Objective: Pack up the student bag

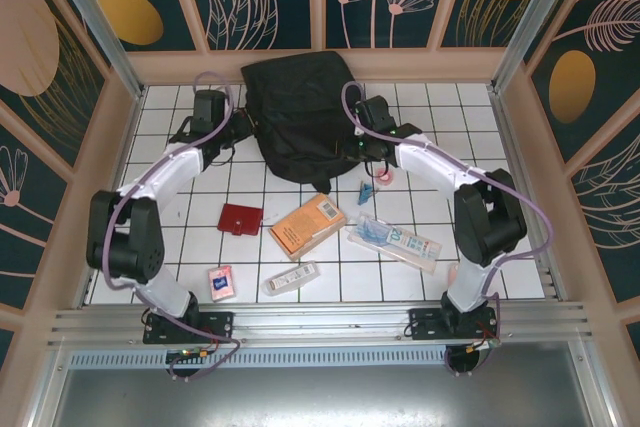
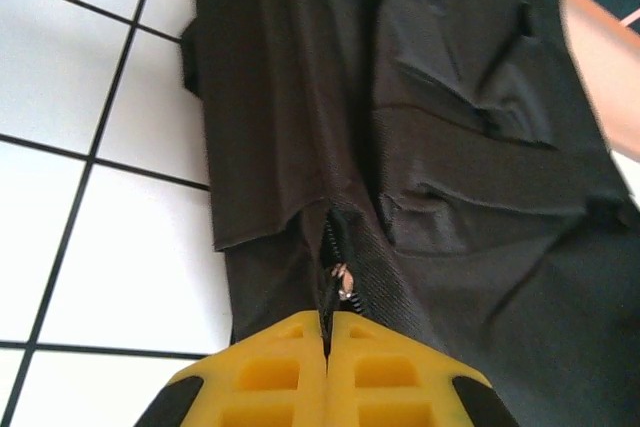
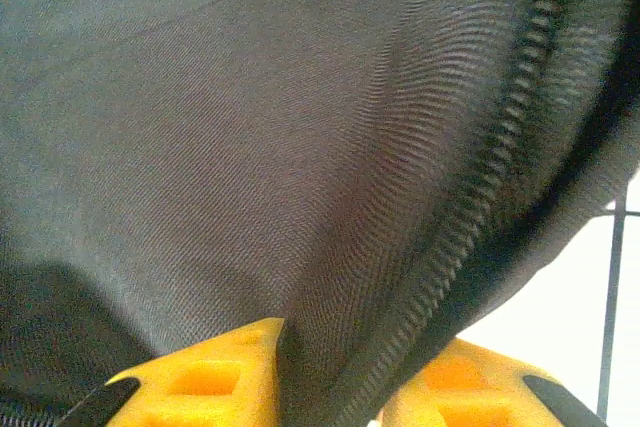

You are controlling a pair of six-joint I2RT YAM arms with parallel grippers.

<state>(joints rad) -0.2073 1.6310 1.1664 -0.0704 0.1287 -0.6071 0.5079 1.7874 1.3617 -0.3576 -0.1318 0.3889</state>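
Note:
I should use my left gripper next to pull the pinched zipper edge back a little toward the open tiles by the red wallet, and then let go of it.
The student bag (image 1: 300, 112) is a large black backpack lying at the back middle of the tiled table. My left gripper (image 1: 245, 129) is at the bag's left edge. In the left wrist view its yellow fingers (image 2: 270, 372) are shut on the bag (image 2: 450, 147) right at the zipper line (image 2: 340, 282). My right gripper (image 1: 357, 139) is at the bag's right side. Its fingers (image 3: 210, 377) stand apart, and between them lie a fold of the bag's fabric (image 3: 250, 147) and a run of zipper teeth (image 3: 500, 147).
Loose on the tiles in front of the bag lie a red wallet (image 1: 240, 218), an orange book (image 1: 307, 225), a long clear packet (image 1: 393, 242), a tube (image 1: 291, 278), a small pink pack (image 1: 221, 283) and a blue item (image 1: 366, 192). Wooden walls enclose the table.

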